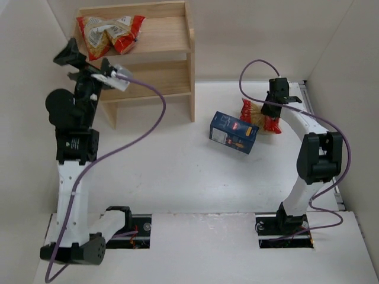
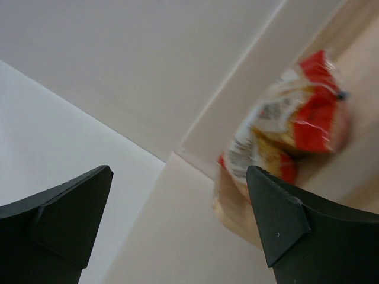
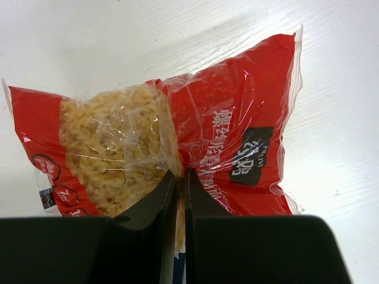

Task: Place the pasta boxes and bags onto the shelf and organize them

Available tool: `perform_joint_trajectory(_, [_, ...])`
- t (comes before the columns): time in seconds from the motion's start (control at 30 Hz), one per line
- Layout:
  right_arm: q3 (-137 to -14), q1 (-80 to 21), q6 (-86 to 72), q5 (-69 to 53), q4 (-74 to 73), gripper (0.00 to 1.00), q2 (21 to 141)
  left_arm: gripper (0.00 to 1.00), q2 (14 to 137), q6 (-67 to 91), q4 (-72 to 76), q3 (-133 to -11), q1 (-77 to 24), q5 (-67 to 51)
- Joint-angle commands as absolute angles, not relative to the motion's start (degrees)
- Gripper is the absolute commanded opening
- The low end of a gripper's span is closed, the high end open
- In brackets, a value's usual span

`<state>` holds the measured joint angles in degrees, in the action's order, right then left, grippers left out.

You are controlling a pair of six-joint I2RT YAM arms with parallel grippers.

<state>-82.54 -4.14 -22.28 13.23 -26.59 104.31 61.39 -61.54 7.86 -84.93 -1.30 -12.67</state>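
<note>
The robot will lift its right gripper outward, to the left in the top view, and release its bag there, because bare wood shows beside the bag on the shelf's top level.
One pasta bag lies on the top tier of the wooden shelf; it also shows in the left wrist view. My left gripper is open and empty, just left of the shelf's top tier, apart from that bag. A second pasta bag lies on the table at the right. My right gripper is shut on a pinch of its plastic. The dark blue pasta box lies on the table just left of that bag.
White walls close in the table at the back, left and right. The shelf's lower tier holds nothing visible. A purple cable hangs from the left arm across the front of the shelf.
</note>
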Motion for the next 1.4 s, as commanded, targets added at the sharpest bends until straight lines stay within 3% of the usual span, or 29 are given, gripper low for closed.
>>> perform_joint_trajectory(0.0, [-84.7,-3.6,-23.1,14.5,-19.9,0.00,93.9,1.00,53.2,-59.4,4.8,-73.2,-3.7,-7.0])
perform_joint_trajectory(0.3, [-97.9,-6.5,-18.3,22.8,-21.4,0.00,84.6,1.00,39.0,-49.9,-0.8,-42.3,-9.8,4.6])
perform_joint_trajectory(0.53, [-115.0,-13.3,-17.7,29.3,-16.9,0.00,83.1,1.00,35.9,-44.1,-6.0,-34.8,-7.8,5.5])
perform_joint_trajectory(0.8, [-122.7,-27.7,-16.6,31.8,13.3,0.00,85.9,1.00,34.2,-41.6,-6.3,-30.9,-7.2,4.9])
perform_joint_trajectory(0.97, [-130.6,-36.9,-16.5,32.8,25.5,0.00,95.2,1.00,32.7,-41.5,-6.1,-28.7,-6.6,4.9])
perform_joint_trajectory(1.23, [-169.4,-43.5,-20.8,26.7,28.4,0.00,127.2,1.00,30.4,-39.4,-6.2,-26.1,-5.7,4.9])
perform_joint_trajectory(1.37, [-164.6,-43.3,-29.9,24.9,34.0,0.00,129.1,1.00,28.9,-37.0,-7.3,-25.3,-4.4,4.8])
